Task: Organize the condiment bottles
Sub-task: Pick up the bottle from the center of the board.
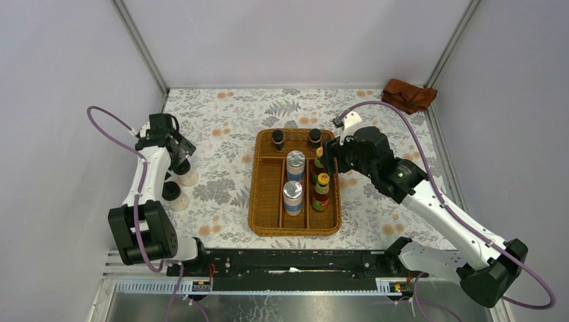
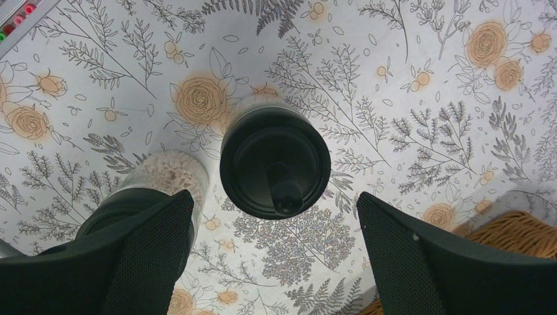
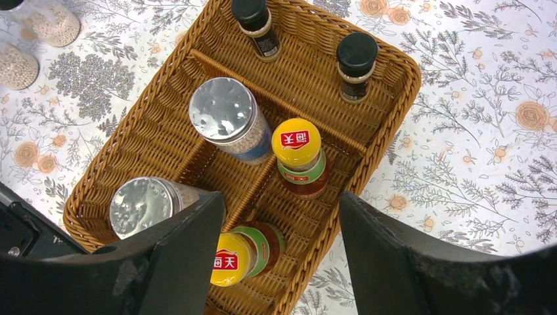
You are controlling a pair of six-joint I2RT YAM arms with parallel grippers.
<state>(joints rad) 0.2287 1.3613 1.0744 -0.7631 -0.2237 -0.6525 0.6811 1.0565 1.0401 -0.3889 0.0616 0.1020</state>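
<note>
I will lower my left gripper until its open fingers, which already have the far jar's black lid showing between them, are on both sides of it, then close.
The wicker tray holds two dark black-capped bottles at the back, two silver-lidded shakers in the middle lane and two red yellow-capped sauce bottles in the right lane. Two clear black-lidded jars stand on the table to its left. My left gripper is open above one jar. The other jar is partly behind its left finger. My right gripper is open and empty above the right lane, with the near sauce bottle by its left finger.
A rust-brown cloth lies in the far right corner. The tray's left lane holds nothing. The tray's corner shows by my left gripper's right finger. Walls close the table on the left, back and right.
</note>
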